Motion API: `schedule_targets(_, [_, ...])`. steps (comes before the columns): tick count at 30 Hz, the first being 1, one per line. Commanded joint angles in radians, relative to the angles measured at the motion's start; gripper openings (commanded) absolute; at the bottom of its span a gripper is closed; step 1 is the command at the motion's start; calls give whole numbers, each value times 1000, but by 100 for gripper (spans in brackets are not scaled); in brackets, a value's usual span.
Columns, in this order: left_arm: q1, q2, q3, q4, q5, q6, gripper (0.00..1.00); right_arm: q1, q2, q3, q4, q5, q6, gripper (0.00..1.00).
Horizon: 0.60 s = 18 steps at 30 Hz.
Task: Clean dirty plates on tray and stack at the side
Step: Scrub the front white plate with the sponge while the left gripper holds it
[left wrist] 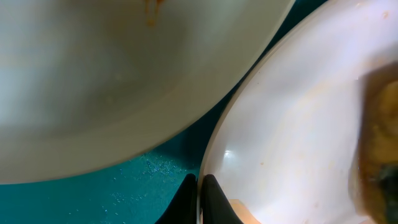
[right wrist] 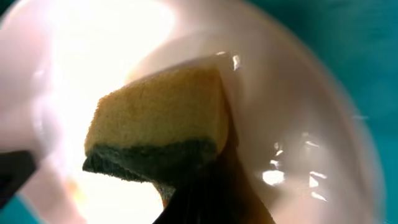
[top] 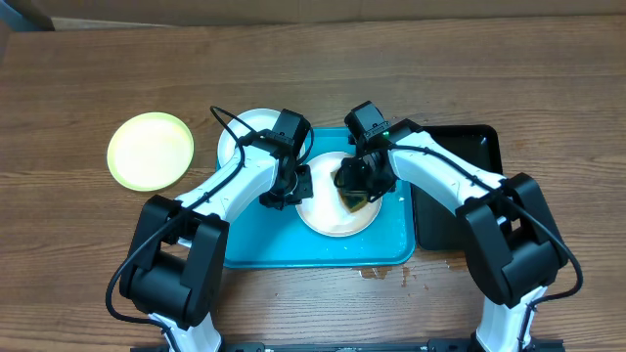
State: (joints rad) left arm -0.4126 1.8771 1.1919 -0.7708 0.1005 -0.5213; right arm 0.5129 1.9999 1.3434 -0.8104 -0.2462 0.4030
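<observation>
My right gripper lifts the sponge off the white plate next, then lowers the sponge into the black tray (top: pixel 440 214).
A white plate (top: pixel 328 217) lies in the middle of the turquoise tray (top: pixel 264 246). My left gripper (top: pixel 290 186) is shut on its left rim; the left wrist view shows both fingers (left wrist: pixel 200 198) pinching that rim (left wrist: pixel 292 143). My right gripper (top: pixel 357 186) is shut on a yellow sponge with a dark green underside (right wrist: pixel 158 127) and presses it on the plate (right wrist: pixel 298 124). A second white plate (top: pixel 245 132) with a reddish smear (left wrist: pixel 152 9) lies at the tray's back left. A pale yellow-green plate (top: pixel 150 150) sits on the table left of the tray.
A narrow black tray (top: pixel 458 191) stands right of the turquoise tray. A small wet patch (top: pixel 377 273) marks the table at the tray's front edge. The wooden table stretches behind and to the left.
</observation>
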Motion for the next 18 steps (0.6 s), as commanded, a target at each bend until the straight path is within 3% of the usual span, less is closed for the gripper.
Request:
schedule_targets(1, [-8,0,19,8,4,1,4,10,40,-10,18,-164,-10,4])
schedule_targets(9, [-8,0,19,5,4,1,4,-102,0,171,-101,-401,-142,4])
schedule_targets(18, [-8,0,19,4,4,1,6,-196,-109,269,-280,-288,-214,4])
